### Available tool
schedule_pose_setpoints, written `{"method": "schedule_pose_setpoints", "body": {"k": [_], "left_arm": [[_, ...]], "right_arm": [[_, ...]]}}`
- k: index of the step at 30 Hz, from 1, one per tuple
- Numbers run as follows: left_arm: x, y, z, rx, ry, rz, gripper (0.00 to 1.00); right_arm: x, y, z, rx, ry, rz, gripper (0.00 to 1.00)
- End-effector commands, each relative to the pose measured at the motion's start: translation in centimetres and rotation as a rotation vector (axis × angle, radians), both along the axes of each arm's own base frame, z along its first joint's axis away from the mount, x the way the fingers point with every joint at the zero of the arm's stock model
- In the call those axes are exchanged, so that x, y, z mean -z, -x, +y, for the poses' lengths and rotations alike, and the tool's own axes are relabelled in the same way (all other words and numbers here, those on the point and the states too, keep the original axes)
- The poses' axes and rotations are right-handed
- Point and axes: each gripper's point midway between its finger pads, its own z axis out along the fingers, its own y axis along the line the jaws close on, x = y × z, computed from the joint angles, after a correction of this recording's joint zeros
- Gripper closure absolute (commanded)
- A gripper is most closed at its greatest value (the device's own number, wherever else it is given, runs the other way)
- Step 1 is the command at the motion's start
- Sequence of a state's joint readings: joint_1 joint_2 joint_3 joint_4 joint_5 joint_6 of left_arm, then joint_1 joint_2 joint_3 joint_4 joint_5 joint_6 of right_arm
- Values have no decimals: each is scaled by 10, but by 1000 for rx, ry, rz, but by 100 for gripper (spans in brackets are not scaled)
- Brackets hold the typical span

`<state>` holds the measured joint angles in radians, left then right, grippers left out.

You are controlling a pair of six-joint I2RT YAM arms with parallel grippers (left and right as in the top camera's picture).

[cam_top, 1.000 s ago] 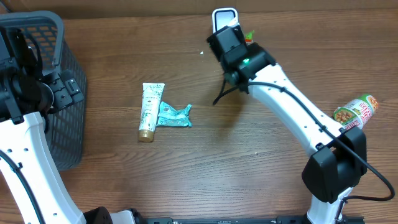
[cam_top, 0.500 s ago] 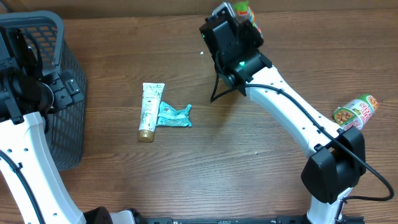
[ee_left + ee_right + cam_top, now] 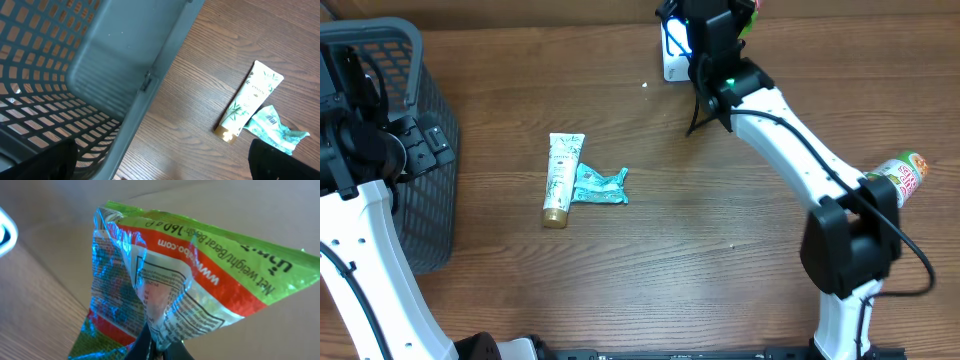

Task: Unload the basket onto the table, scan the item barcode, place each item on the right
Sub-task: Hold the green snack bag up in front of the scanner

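I need to swing my right gripper down and to its right in the overhead view and release the packet (image 3: 748, 14) on the clear tabletop by the nut-print can.
My right gripper (image 3: 159, 352) is shut on a crinkled green, orange and silver foil snack packet (image 3: 165, 275), pinching its lower seam. Seen from overhead, that gripper (image 3: 718, 22) holds the packet (image 3: 748, 14) at the table's far edge, just right of the white barcode scanner (image 3: 670, 55). The scanner's white rim (image 3: 5, 230) shows at the left edge of the right wrist view. My left gripper (image 3: 160, 172) stands open beside the basket, nothing between its fingers (image 3: 285, 162); from overhead it (image 3: 420, 145) sits at the far left.
A grey mesh basket (image 3: 390, 60) fills the left side, its rim (image 3: 150, 80) close to my left gripper. A white-green tube (image 3: 563, 178) and a teal wrapper (image 3: 600, 186) lie mid-table. A nut-print can (image 3: 893, 178) lies at the right.
The right arm has swung toward the far edge and rightward with the packet, uncovering the white scanner. The left arm has not moved.
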<state>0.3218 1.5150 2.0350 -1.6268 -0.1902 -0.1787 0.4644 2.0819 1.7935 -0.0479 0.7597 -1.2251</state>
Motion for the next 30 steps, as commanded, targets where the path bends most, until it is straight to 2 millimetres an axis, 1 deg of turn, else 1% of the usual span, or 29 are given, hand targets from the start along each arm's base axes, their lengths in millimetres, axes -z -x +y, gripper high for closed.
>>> {"method": "schedule_pose_setpoints", "body": {"k": [1,6,7,9,11,19,22,25,30], "left_arm": [[0,0,1,14,-3,5,0],[0,0,1,14,-3,4,0],[0,0,1,14,-3,4,0],[0,0,1,14,-3,5,0],[0,0,1,14,-3,4,0],[0,0,1,14,-3,4,0],[0,0,1,13,-3,4,0],[0,0,1,14,-3,4,0],[0,0,1,14,-3,4,0]], "right_arm": [[23,-12,7,-54,203,68,96],[44,-24,17,-83,199,57,96],[46,-26,17,-85,208,53,96],[58,-29,19,-95,249,72,96],[63,-30,21,-105,262,80,96],[64,-31,21,-101,260,71,96],[71,-30,20,-101,266,88,96],[83,-26,18,-97,281,120,96],[92,-24,15,-94,291,141,96]]}}
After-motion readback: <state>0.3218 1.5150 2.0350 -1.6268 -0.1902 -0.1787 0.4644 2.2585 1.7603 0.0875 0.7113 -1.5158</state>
